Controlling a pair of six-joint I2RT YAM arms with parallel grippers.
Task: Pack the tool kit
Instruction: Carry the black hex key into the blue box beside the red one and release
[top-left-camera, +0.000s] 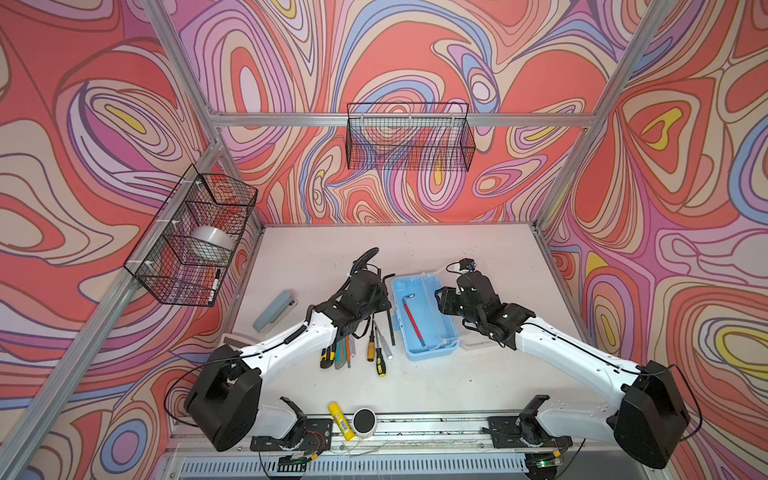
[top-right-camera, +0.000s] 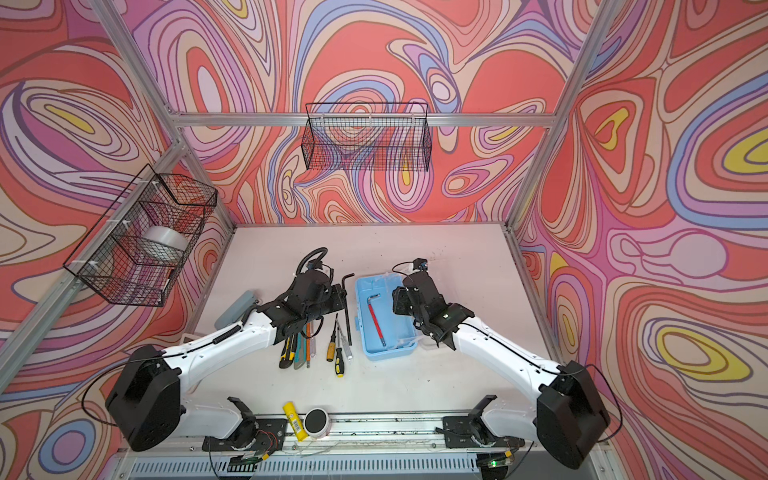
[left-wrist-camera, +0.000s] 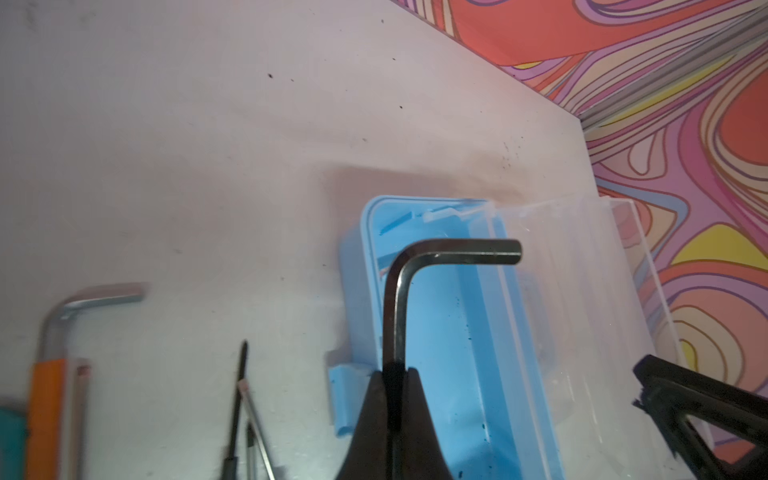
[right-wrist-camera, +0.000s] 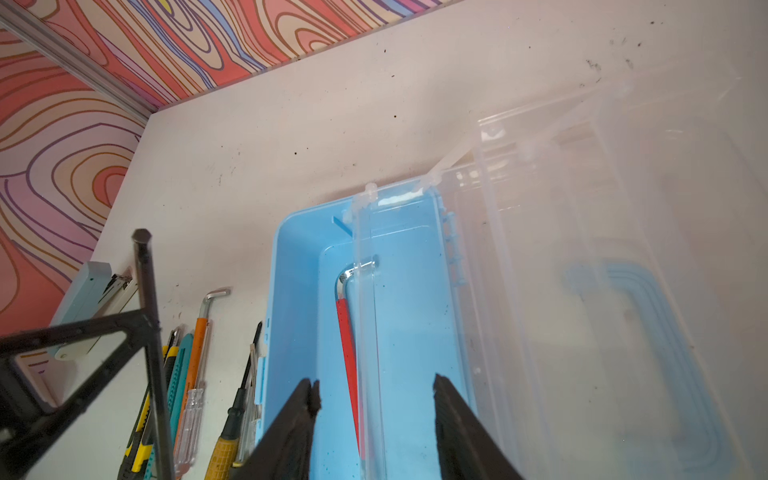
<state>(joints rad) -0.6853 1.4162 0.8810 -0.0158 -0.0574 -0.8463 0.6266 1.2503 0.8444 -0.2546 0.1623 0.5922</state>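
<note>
I will move my left gripper over the case's rim, lower it beside the red-sleeved hex key and let go of the body of the black hex key, because the bottom is bare there in the case.
The light-blue case (top-left-camera: 415, 355) (top-right-camera: 374, 353) lies open near the table's middle, its clear lid (right-wrist-camera: 602, 291) folded out to the right. A red-sleeved hex key (top-left-camera: 413, 320) (right-wrist-camera: 347, 353) lies inside it. My left gripper (left-wrist-camera: 394, 374) (top-left-camera: 387, 305) is shut on the long shaft of a black hex key (left-wrist-camera: 399, 299) (top-right-camera: 347, 307), held just left of the case's rim. My right gripper (right-wrist-camera: 374, 386) (top-left-camera: 440, 301) hovers open over the case, its jaws either side of a clear plastic edge without touching it. Left of the case lie utility knives (top-left-camera: 328, 353), screwdrivers (top-left-camera: 372, 349) and an orange-sleeved hex key (right-wrist-camera: 195, 345).
A grey-blue stapler (top-left-camera: 274, 311) lies at the table's left. A yellow tube (top-left-camera: 341, 419) and a round black-topped puck (top-left-camera: 365, 422) sit at the front rail. Wire baskets hang on the left wall (top-left-camera: 191, 241), holding a white bowl, and on the back wall (top-left-camera: 409, 137).
</note>
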